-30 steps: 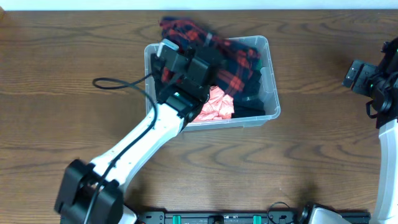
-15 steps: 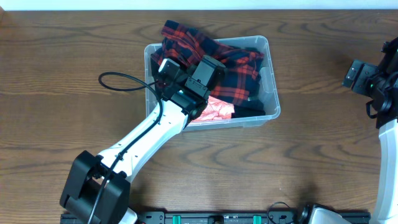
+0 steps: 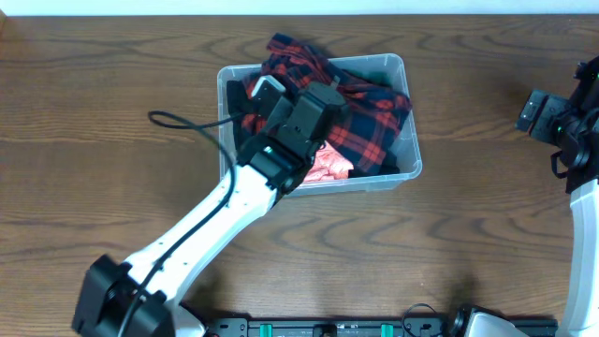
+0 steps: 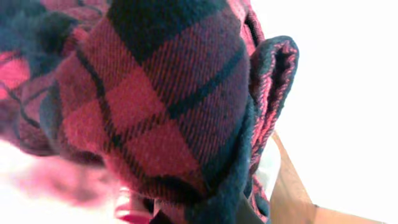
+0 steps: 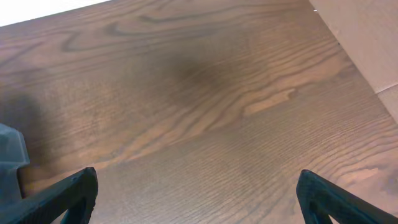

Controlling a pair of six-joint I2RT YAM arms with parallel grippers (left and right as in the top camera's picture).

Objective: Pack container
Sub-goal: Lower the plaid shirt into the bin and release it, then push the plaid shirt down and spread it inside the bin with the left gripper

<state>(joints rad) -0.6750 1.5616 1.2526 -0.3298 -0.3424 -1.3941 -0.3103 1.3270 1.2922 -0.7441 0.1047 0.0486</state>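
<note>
The plaid cloth's bunched top reaches past the container's back rim, so my left gripper will next move slightly back and tip down over the container's middle (image 3: 354, 117) to let go of the plaid cloth.
The clear plastic container (image 3: 411, 142) stands at the table's middle back; one corner shows in the right wrist view (image 5: 9, 148). It holds a red and dark plaid cloth (image 3: 371, 120), a pink cloth (image 3: 329, 167) and a black cloth (image 3: 386, 168). My left gripper (image 3: 311, 105) is over the container's left half, shut on the plaid cloth, which bunches up past the back rim. The plaid cloth (image 4: 161, 93) fills the left wrist view and hides the fingers. My right gripper (image 5: 199, 186) is open and empty over bare wood at the far right (image 3: 540, 112).
A black cable (image 3: 182, 122) from the left arm loops over the table left of the container. The table's far right edge and a pale floor (image 5: 367, 43) show in the right wrist view.
My left gripper has moved right across the container, dragging the plaid cloth with it; the cloth now spreads toward the right wall. The right arm has not moved.
</note>
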